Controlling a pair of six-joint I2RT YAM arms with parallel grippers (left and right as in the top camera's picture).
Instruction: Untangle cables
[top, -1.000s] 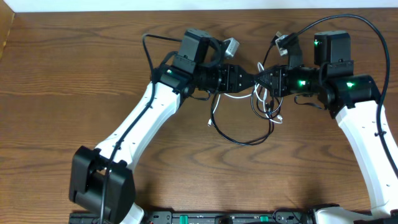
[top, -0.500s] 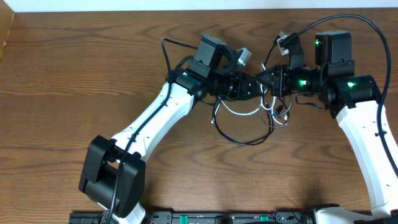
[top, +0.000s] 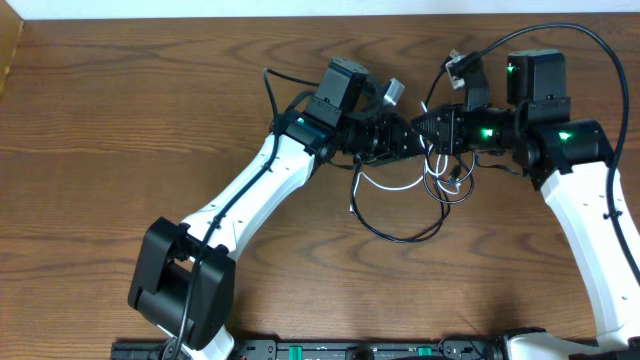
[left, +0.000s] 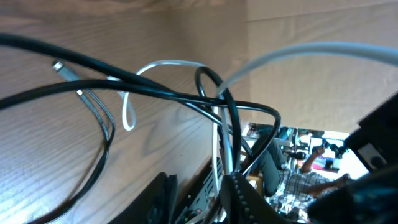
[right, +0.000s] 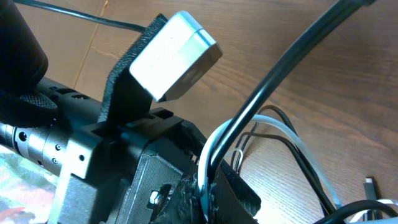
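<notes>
I should pull my right gripper away from the left gripper toward bare tabletop, to its right in the overhead view, to stretch the tangled cables, then let them go.
The black cable (top: 400, 233) and the white cable (top: 385, 184) hang tangled in loops below both grippers at the table's upper middle. My right gripper (top: 428, 133) is shut on both cables; the right wrist view shows the white cable (right: 292, 140) and black cable (right: 280, 81) pinched in its jaws (right: 208, 183). My left gripper (top: 408, 138) faces it, almost touching. In the left wrist view its fingers (left: 202, 199) are apart, with the black cable (left: 155, 93) and white cable (left: 168, 63) crossing ahead and running down between them. Small plug ends (left: 57, 65) lie on the table.
The wooden table (top: 100, 150) carries nothing else. The left arm's wrist camera (right: 174, 53) sits close in front of the right gripper. Thick black robot wires (top: 590, 50) arch over the right arm.
My left arm has swung right until its gripper meets the right gripper. The hanging cable loops have shifted right. The right arm has not moved.
</notes>
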